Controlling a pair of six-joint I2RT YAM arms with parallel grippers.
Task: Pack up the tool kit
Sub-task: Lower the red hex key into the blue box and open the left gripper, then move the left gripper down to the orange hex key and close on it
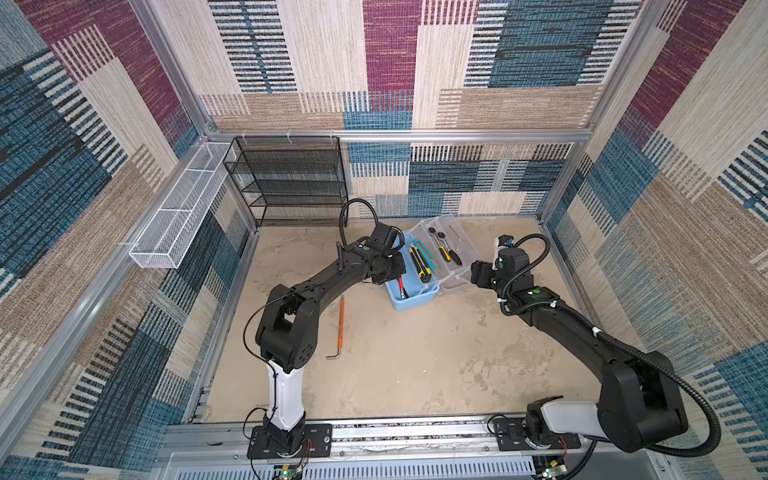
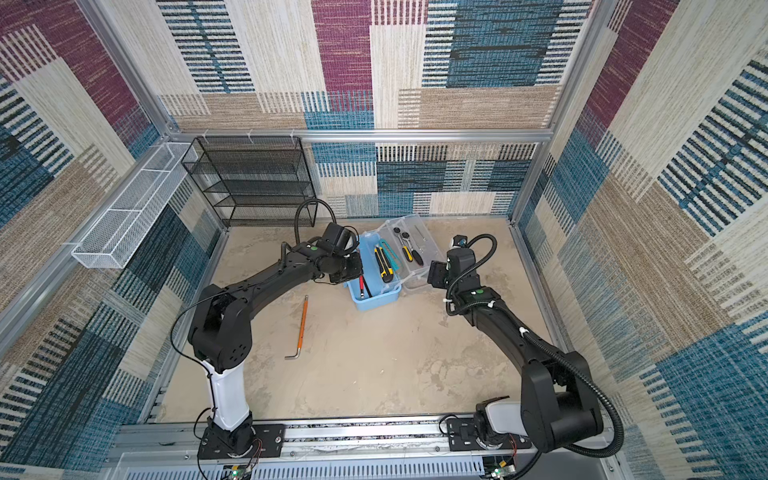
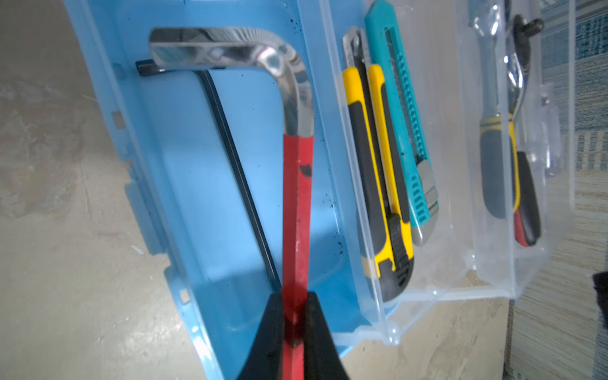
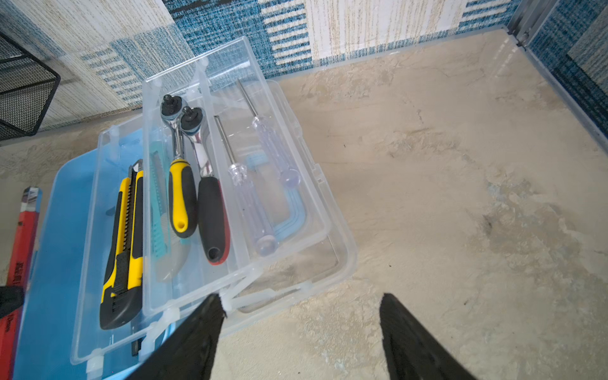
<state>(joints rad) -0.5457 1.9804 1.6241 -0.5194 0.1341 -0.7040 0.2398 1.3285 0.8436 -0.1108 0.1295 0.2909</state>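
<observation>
Next, my left gripper lowers toward the bare bottom of the blue base beside the black hex key (image 3: 237, 158). It then releases the red-sleeved one there, because the blue base has open room.
The tool kit (image 1: 411, 301) (image 2: 376, 303) stands open at the back middle, with its clear trays fanned out to the right. My left gripper (image 3: 295, 296) (image 1: 392, 270) is shut on a red-sleeved hex key (image 3: 297, 197) (image 1: 401, 286), which it holds over the blue base (image 3: 204, 164). A thin black hex key (image 3: 237, 158) lies in that base. An orange-sleeved hex key (image 1: 340, 324) (image 2: 302, 324) lies on the table to the left. My right gripper (image 4: 301, 297) (image 1: 478, 272) is open and empty, with its fingertips in the air to the right of the trays.
The trays hold a yellow knife (image 4: 126, 246), a teal knife (image 3: 408, 115), two ratchets (image 4: 181, 190) and clear screwdrivers (image 4: 250, 200). A black mesh rack (image 1: 291, 178) stands at the back left. A white mesh basket (image 1: 178, 212) hangs on the left wall.
</observation>
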